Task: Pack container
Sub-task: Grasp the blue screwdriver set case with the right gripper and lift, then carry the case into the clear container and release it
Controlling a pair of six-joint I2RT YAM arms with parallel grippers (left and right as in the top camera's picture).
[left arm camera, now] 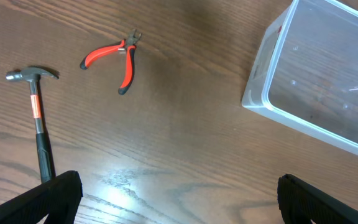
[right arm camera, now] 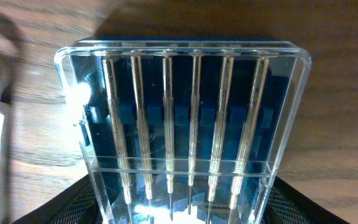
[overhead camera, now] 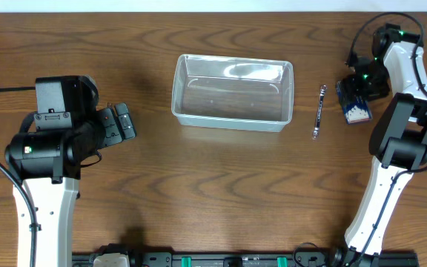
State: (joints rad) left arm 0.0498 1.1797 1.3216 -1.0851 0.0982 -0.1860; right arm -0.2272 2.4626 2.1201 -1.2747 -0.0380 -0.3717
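Next I need to lift the screwdriver case in my right gripper, shift left in the overhead view and lower to release it onto the container's bottom, as that's empty.
The clear plastic container (overhead camera: 232, 93) stands empty at the table's middle; its corner also shows in the left wrist view (left arm camera: 316, 81). My left gripper (left arm camera: 179, 205) (overhead camera: 117, 122) is open and empty over bare wood, left of the container. Red-handled pliers (left arm camera: 120, 59) and a hammer (left arm camera: 37, 118) lie ahead of it; my left arm hides both from overhead. My right gripper (right arm camera: 182, 208) is at the far right, its fingers against both sides of a clear case of several small screwdrivers on a blue backing (right arm camera: 182, 118), which also shows overhead (overhead camera: 356, 110).
A slim metal tool (overhead camera: 319, 111) lies on the wood between the container and the screwdriver case. The right arm's base column (overhead camera: 380, 200) stands at the front right, the left arm's column (overhead camera: 47, 215) at the front left.
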